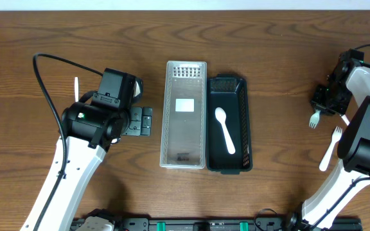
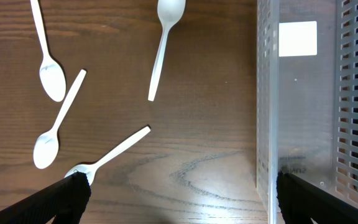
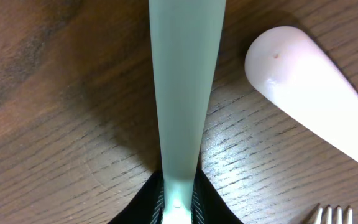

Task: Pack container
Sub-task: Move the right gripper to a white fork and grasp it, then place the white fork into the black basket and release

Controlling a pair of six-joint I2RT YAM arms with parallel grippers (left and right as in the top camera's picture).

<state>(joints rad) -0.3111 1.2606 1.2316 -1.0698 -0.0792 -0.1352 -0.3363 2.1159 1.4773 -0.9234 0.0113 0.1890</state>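
Note:
My right gripper lifts the white utensil over that container next, to the left in the overhead view.
A clear perforated container [image 1: 185, 115] lies mid-table. A dark container [image 1: 239, 125] sits against its right side with a white spoon [image 1: 225, 130] inside. My left gripper [image 1: 143, 122] [image 2: 179, 199] hangs open just left of the clear container [image 2: 303, 106], with only bare wood between its fingers. Several white spoons [image 2: 47, 56] lie on the wood ahead of it. My right gripper [image 1: 323, 102] [image 3: 179, 208] is at the far right, shut on the flat handle of a white utensil [image 3: 179, 93]. Its head is visible from above.
The white fork [image 1: 313, 119] pokes out beside the right gripper, and another fork [image 1: 330, 147] lies nearer the front. In the right wrist view a white handle [image 3: 309, 106] and fork tines [image 3: 331, 211] lie right of the held one. A spoon handle [image 1: 76, 86] shows behind the left arm.

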